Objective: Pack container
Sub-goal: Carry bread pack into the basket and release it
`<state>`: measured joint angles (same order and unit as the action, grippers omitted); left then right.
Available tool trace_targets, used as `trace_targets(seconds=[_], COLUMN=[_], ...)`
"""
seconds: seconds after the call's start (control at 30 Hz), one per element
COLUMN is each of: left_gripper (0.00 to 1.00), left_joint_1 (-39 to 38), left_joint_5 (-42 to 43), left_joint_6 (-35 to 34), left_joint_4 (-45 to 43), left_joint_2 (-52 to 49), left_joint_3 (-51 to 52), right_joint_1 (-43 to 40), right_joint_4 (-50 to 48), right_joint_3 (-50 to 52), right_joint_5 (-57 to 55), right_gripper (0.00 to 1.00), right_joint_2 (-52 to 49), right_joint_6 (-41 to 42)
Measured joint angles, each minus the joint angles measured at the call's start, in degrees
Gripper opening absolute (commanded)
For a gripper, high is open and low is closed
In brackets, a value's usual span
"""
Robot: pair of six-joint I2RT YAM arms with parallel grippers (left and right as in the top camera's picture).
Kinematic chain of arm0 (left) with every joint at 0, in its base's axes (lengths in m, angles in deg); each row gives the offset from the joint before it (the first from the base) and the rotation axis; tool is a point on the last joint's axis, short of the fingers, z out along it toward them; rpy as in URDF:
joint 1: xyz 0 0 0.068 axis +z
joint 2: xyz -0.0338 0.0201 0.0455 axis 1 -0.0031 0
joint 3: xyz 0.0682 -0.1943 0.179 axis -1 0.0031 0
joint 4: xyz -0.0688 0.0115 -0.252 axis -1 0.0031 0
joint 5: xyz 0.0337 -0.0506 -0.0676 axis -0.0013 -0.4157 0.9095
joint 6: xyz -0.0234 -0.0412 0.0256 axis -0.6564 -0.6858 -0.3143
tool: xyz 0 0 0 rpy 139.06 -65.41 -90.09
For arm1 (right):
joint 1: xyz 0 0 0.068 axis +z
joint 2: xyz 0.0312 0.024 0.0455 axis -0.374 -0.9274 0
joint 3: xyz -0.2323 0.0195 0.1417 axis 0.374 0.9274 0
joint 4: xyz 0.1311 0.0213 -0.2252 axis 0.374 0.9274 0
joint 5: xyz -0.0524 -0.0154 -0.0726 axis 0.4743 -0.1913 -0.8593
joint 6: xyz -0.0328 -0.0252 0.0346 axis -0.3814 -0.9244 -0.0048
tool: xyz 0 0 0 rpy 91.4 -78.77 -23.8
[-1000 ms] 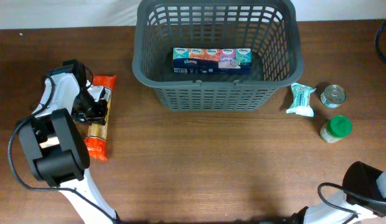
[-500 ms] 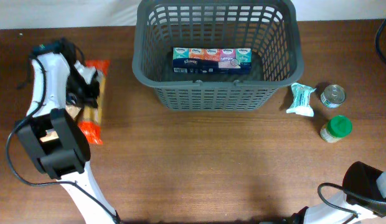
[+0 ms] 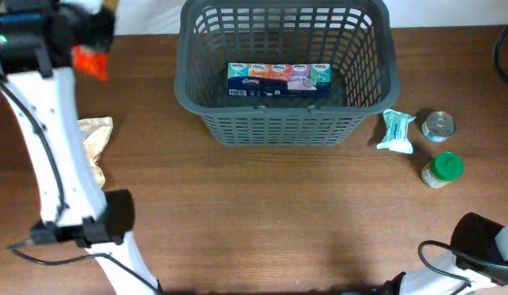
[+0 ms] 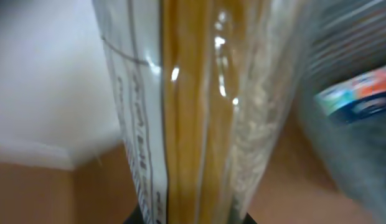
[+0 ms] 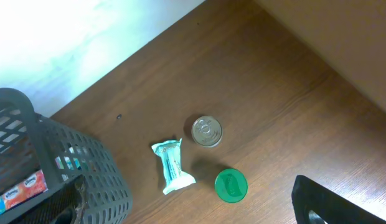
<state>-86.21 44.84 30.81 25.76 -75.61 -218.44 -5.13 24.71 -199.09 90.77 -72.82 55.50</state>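
Observation:
Next, my left gripper swings over the basket [image 3: 182, 92], turns the spaghetti packet parallel to the tissues and lowers it along the tissues' near side. The basket holds only the tissues.
The container is a large dark grey slotted basket [image 3: 182, 92] at the back middle of the table, with a multi-pack of tissues [image 3: 278, 76] inside. My left gripper [image 3: 92, 31] is raised high at the far left, left of the basket, shut on a long clear spaghetti packet with orange ends [image 3: 91, 59]. In the left wrist view the packet [image 4: 199, 106] fills the frame, with the basket [image 4: 361, 50] blurred at the right. My right gripper [image 5: 193, 211] is open and empty, held high above the right side of the table.
Right of the basket lie a teal wrapped packet [image 3: 396, 131], a tin can [image 3: 438, 126] and a green-lidded jar [image 3: 442, 169]; the right wrist view shows them too [image 5: 173, 174], [image 5: 207, 131], [image 5: 231, 185]. A tan bag [image 3: 94, 139] lies at the left.
My left arm has lifted the spaghetti packet off the table, up and toward the far left corner. The tan bag it lay beside now shows on the table. The right side is unchanged.

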Motion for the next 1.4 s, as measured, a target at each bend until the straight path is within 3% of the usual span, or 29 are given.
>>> trace_targets(seconds=[0.27,0.47,0.63,0.73,0.97,1.4], left_gripper=[0.01,0.02,0.02,0.02,0.02,0.02], left_joint_1=[-22.56,-28.09,-28.24,-28.39,-30.64,-33.75], left_joint_5=[3.52,2.91,1.38,-0.15,-7.02,-7.43], left_joint_6=[28.24,35.39,36.54,33.57,27.82,21.68], left_joint_4=[-4.42,-8.15,-10.19,-11.43,-4.98,5.49], left_joint_2=[3.74,-0.02,-8.37,-15.23,-26.38,-27.65], left_joint_3=[-3.74,-2.27,-0.74,-0.07,1.42,1.44], right_joint_1=[0.00,0.00,0.00,0.00,0.00,0.00], right_joint_4=[0.00,-0.02,0.00,0.00,0.00,0.00], right_joint_3=[0.00,0.00,0.00,0.00,0.00,0.00], right_joint_5=[0.00,0.00,0.00,0.00,0.02,0.00], right_gripper=[0.99,0.99,0.99,0.99,0.99,0.99], right_joint_2=[0.00,0.00,0.00,0.00,0.00,0.00], right_joint_6=[-0.02,0.00,-0.04,0.00,0.00,-0.02])
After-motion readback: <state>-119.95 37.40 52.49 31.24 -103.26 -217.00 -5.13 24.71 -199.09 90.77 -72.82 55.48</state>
